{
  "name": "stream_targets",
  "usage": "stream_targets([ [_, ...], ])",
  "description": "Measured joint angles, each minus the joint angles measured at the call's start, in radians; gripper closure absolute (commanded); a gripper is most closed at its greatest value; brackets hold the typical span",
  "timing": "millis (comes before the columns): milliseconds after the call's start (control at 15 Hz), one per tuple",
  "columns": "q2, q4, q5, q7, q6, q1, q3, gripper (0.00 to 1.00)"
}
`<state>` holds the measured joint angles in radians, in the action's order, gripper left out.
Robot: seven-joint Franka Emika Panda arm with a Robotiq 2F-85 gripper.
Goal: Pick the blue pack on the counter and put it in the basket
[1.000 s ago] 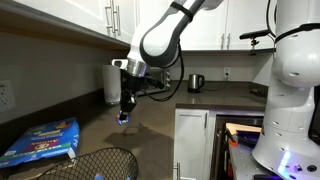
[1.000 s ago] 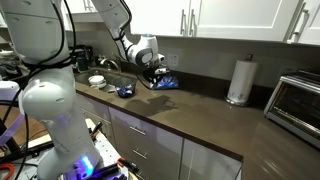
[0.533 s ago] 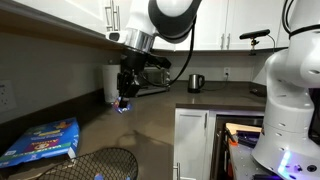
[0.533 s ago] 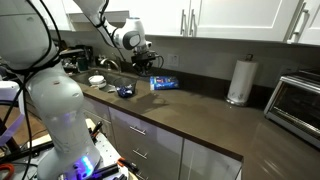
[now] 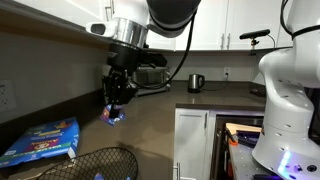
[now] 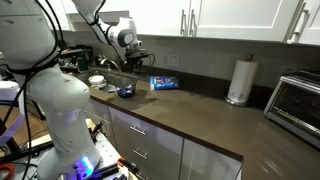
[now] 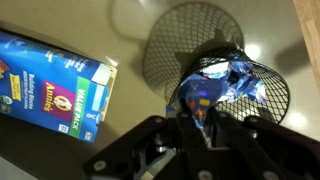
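Observation:
The blue pack (image 5: 113, 117) hangs near the basket's rim beside the large package; next I should move my gripper away from that package, slightly down over the basket's open middle.
My gripper (image 5: 113, 108) is shut on the small crinkly blue pack (image 5: 113, 117) and holds it in the air above the dark counter (image 5: 150, 135). The round black wire basket (image 5: 95, 163) stands below it and a little nearer the camera. In the wrist view the pack (image 7: 205, 88) sits between my fingers (image 7: 183, 118), with the basket (image 7: 180, 40) right beneath it. In an exterior view my gripper (image 6: 138, 63) hovers over the basket (image 6: 125, 93), where something blue shows; I cannot tell what it is.
A large flat blue package with colourful print (image 5: 42, 141) lies next to the basket and also shows in the wrist view (image 7: 50, 80). A paper towel roll (image 6: 238, 81), a kettle (image 5: 196, 82) and a toaster oven (image 6: 298, 100) stand further along the counter.
My arm has carried the blue pack sideways along the counter, toward the basket, and now holds it over the basket. The gripper has stayed shut on the pack.

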<state>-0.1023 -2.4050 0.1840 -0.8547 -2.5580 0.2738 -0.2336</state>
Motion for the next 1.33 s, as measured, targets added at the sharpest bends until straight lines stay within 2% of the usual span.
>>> stream_targets([
  [133,0.037,0.027,0.003,-0.021,0.001,0.019,0.000,0.95],
  [200,0.058,0.041,0.008,-0.033,0.002,0.026,-0.002,0.91],
  [267,0.078,0.054,0.014,-0.046,0.002,0.031,-0.005,0.62],
  [400,0.112,0.078,0.025,-0.068,0.009,0.033,-0.018,0.53],
  [933,0.143,0.121,0.079,-0.116,0.101,0.030,-0.045,0.02],
  [1333,0.124,0.120,0.068,-0.075,0.173,0.012,-0.029,0.00],
])
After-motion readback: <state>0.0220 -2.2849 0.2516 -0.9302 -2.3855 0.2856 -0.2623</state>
